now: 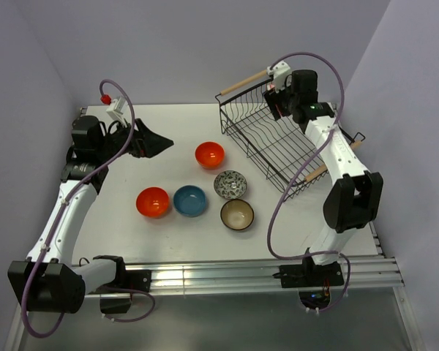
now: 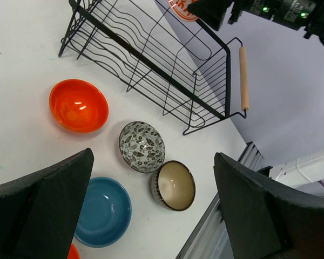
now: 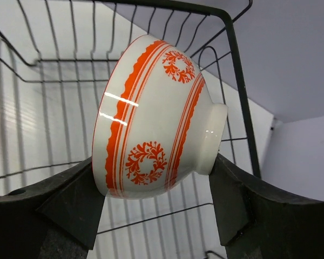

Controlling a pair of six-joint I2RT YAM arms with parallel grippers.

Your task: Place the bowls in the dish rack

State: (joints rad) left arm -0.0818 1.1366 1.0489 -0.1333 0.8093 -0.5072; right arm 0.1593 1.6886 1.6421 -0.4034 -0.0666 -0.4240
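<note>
The right gripper lowers the patterned bowl into the rack's far end (image 1: pixel 257 109) next and releases it on the wires, since they stand empty below it.
My right gripper (image 3: pixel 154 164) is shut on the orange-and-white patterned bowl (image 3: pixel 151 113), held on its side by rim and foot above the far end of the black wire dish rack (image 3: pixel 238 70). In the top view this gripper (image 1: pixel 278 96) hangs over the rack's (image 1: pixel 278 150) far corner. On the table lie five bowls: a plain orange one (image 1: pixel 209 154), a second orange one (image 1: pixel 153 202), a blue one (image 1: pixel 189 200), a grey-and-white patterned one (image 1: pixel 230 183) and one that is beige inside with a dark patterned outside (image 1: pixel 237 214). My left gripper (image 1: pixel 157 142) is open and empty, above the table left of them.
The rack stands askew at the back right, its wooden handles (image 1: pixel 243 82) at both ends. A grey wall closes the back and both sides. The table's near edge has a metal rail (image 1: pixel 219 278).
</note>
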